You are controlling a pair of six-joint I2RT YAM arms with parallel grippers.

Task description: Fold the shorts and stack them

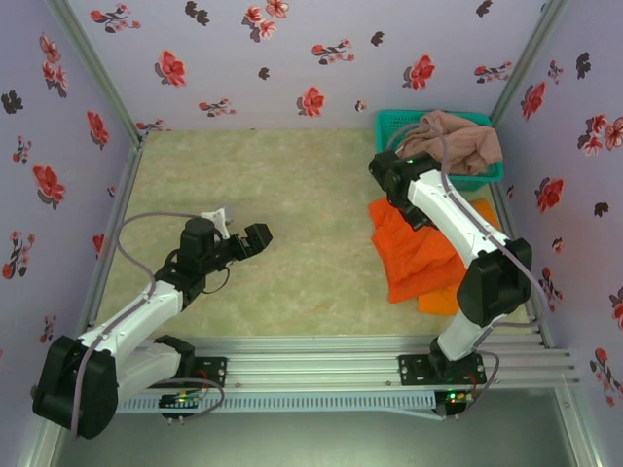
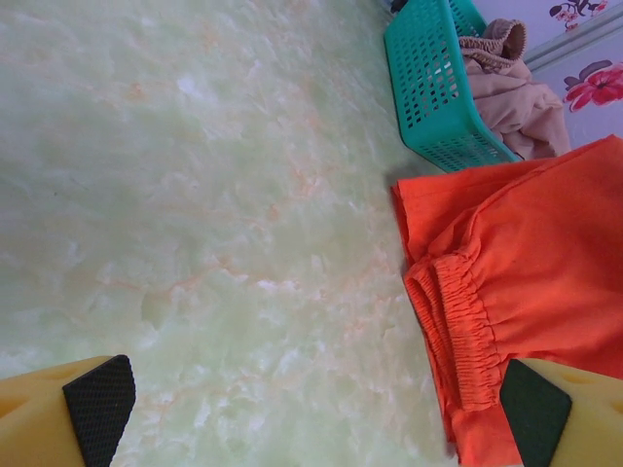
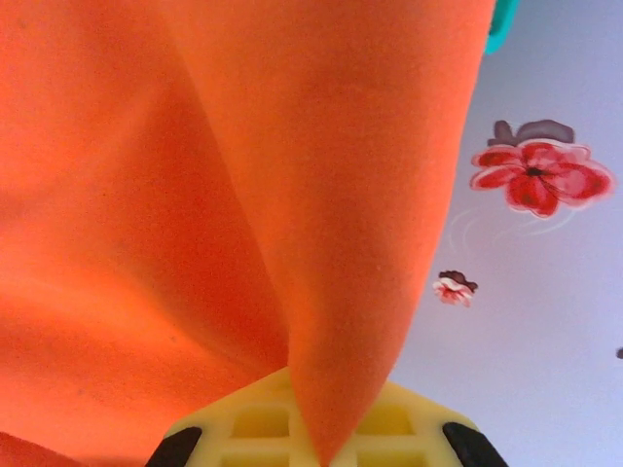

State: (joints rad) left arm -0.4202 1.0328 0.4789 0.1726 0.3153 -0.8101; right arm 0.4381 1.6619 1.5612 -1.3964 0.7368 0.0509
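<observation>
The far end of the lighter orange layer is between my right gripper and the side. My right gripper needs to move toward the side next and release the fold of the orange shorts over that layer.
Orange shorts [image 1: 421,251] lie in a rumpled pile at the right of the table, with a lighter orange layer [image 1: 440,298] showing under them. My right gripper [image 1: 389,190] is at the pile's far left corner, shut on a fold of the orange shorts [image 3: 243,175] that rises from between its jaws [image 3: 321,452]. Pink-beige shorts [image 1: 462,138] are heaped in the teal basket [image 1: 391,122]. My left gripper [image 1: 245,239] hovers open over bare table, left of the pile. In the left wrist view its pads [image 2: 97,404] are wide apart and the orange waistband [image 2: 458,321] lies near the right pad.
The teal mesh basket [image 2: 433,88] stands at the back right corner against the flowered wall [image 1: 292,58]. Bare marbled tabletop [image 1: 292,185] stretches across the middle and left. Metal rails [image 1: 321,360] run along the near edge.
</observation>
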